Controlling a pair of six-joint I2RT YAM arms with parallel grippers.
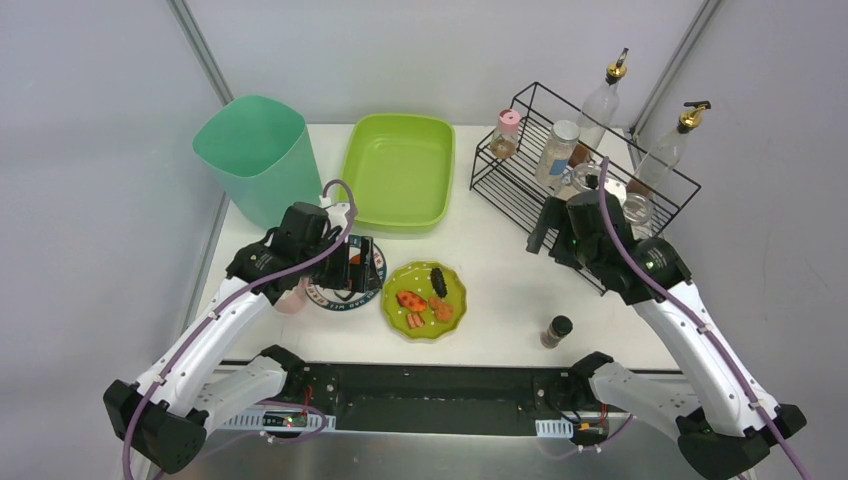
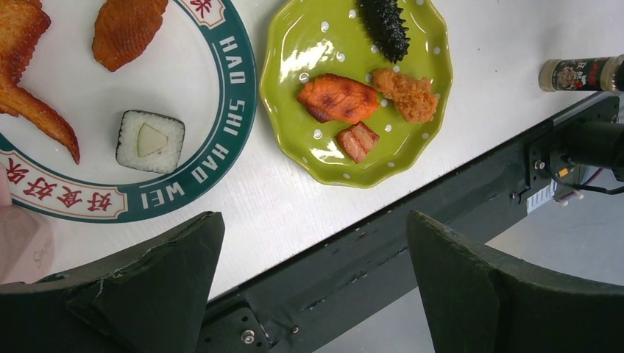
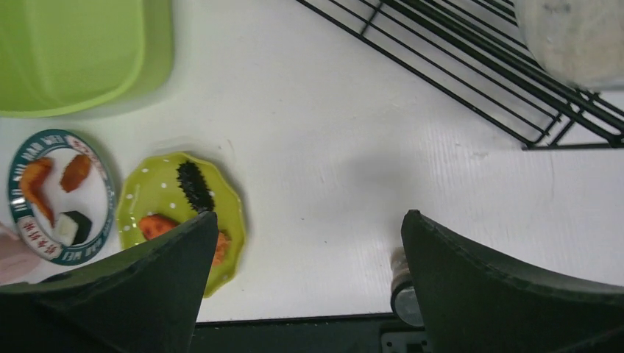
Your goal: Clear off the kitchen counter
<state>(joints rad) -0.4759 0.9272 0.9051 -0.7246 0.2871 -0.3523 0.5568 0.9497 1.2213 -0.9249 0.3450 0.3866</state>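
My right gripper should move back and down next, turning over the spice bottle's dark cap [image 1: 562,326] [image 3: 405,304]. The spice bottle stands near the bar, outside the open fingers.
On the white kitchen counter [image 1: 500,270] stand a lime scalloped plate [image 1: 452,290] of food pieces, a teal-rimmed white plate [image 1: 325,298] with a sushi roll [image 2: 151,140] and fried wings, a pink cup [image 1: 293,298] and a small dark-capped spice bottle [image 1: 556,330]. My left gripper [image 1: 362,265] hovers open over the teal-rimmed plate; in its wrist view the left gripper [image 2: 313,220] frames bare counter and the black rail [image 2: 412,198]. My right gripper [image 1: 545,230] hangs open in front of the wire rack, holding nothing. In the right wrist view the right gripper [image 3: 309,217] spans empty counter, the spice bottle [image 3: 405,290] by one finger.
A lime-green tub [image 1: 398,170] sits empty at the back centre. A mint bin [image 1: 258,155] stands at the back left. The black wire rack [image 1: 520,185] at the back right holds several bottles and jars. The rail [image 1: 430,385] runs along the front edge.
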